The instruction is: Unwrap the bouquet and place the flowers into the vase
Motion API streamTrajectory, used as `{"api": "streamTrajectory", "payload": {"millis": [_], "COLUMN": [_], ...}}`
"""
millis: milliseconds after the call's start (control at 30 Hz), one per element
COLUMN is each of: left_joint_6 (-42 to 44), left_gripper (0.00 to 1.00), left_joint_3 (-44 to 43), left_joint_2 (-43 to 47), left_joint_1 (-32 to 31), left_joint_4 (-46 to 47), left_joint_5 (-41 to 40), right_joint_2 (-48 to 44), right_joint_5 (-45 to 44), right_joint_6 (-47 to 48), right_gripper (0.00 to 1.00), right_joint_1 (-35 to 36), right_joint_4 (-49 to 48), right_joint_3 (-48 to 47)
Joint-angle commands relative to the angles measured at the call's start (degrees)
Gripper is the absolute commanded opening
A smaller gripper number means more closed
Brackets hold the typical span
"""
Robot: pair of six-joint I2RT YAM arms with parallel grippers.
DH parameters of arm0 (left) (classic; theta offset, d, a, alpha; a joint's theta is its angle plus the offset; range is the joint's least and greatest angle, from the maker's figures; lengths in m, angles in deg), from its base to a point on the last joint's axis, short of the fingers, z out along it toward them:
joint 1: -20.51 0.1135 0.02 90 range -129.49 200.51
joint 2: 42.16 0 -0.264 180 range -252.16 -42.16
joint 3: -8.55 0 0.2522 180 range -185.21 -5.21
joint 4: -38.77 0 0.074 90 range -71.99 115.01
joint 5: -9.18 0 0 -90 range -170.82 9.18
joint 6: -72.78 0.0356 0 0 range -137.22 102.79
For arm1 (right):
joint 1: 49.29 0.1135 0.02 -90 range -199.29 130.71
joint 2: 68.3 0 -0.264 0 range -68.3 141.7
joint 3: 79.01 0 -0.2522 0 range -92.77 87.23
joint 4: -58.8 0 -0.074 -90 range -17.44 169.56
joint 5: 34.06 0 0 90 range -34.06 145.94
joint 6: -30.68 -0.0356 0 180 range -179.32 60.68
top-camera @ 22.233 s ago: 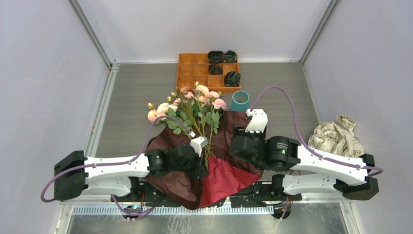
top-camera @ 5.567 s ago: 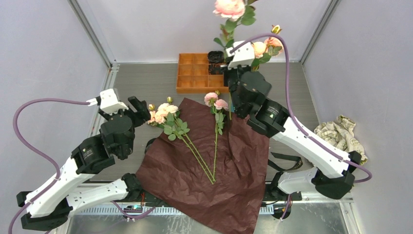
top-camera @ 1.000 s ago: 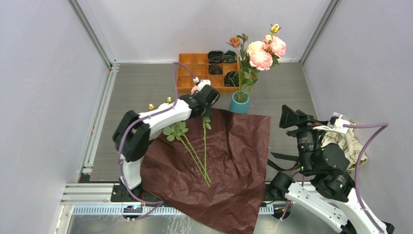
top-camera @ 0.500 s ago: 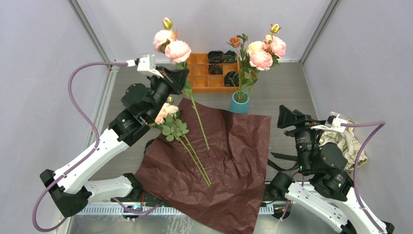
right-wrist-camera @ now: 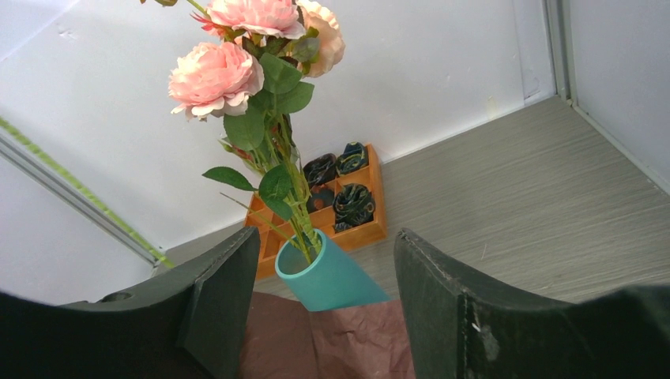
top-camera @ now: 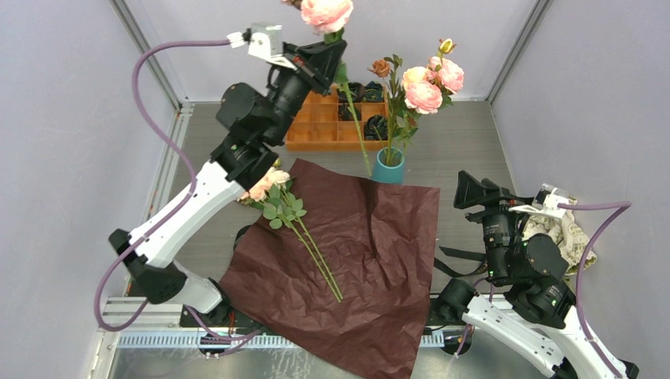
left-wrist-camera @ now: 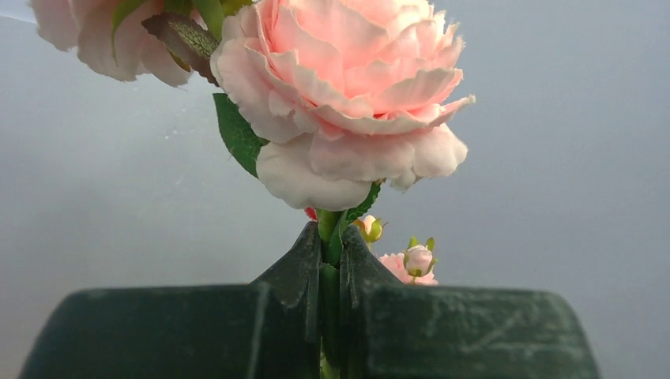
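Next, my left gripper moves the pink rose toward the roses in the teal vase (top-camera: 389, 166), then goes down with it and opens.
My left gripper (top-camera: 336, 57) is raised high over the back of the table, shut on the green stem just under a big pink rose (top-camera: 326, 12). The left wrist view shows both pads pressed on that stem (left-wrist-camera: 330, 260) below the bloom (left-wrist-camera: 348, 103). The stem's lower end hangs just left of the teal vase (top-camera: 389, 166), which holds several roses (top-camera: 425, 83). The bouquet is unwrapped: two more flowers (top-camera: 272, 193) lie on the flat dark red paper (top-camera: 371, 253). My right gripper (top-camera: 466, 191) hovers open and empty at the right, with the vase (right-wrist-camera: 332, 276) showing between its fingers.
An orange compartment tray (top-camera: 316, 130) with dark coiled items stands at the back, behind the vase. A crumpled printed paper ball (top-camera: 565, 221) lies at the right edge. Grey walls enclose the table on three sides.
My left arm has lifted the rose off the paper, carried it up and to the right, and its stem end now hangs beside the vase. The right arm has stayed almost still.
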Motion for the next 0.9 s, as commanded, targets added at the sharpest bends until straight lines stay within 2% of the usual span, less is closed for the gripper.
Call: {"api": "streamTrajectory", "payload": {"millis": [0, 567, 733, 867], "left_joint_6": [3.41, 6.87, 7.79, 7.39], "left_gripper": [0.0, 0.0, 0.0, 0.0], "left_joint_3": [-6.25, -19.67, -19.0, -13.57], "left_joint_2": [-5.05, -19.74, -20.97, -21.04], "left_joint_1": [-0.99, -1.09, -1.1, -1.16], "left_joint_4": [2.26, 5.12, 6.42, 9.21], "left_joint_5": [2.06, 6.44, 6.52, 6.51], "right_joint_2": [-0.57, -0.2, 0.6, 1.04], "right_joint_5": [-1.18, 1.82, 2.68, 4.05], "right_joint_6": [2.74, 3.19, 3.48, 3.55], "right_gripper": [0.69, 0.7, 0.71, 0.71], "right_joint_1": [0.15, 0.16, 0.17, 0.17], "right_joint_4": [-2.94, -3.22, -4.07, -4.78], "right_joint_3": [-1.2, -2.2, -2.15, -1.44]}}
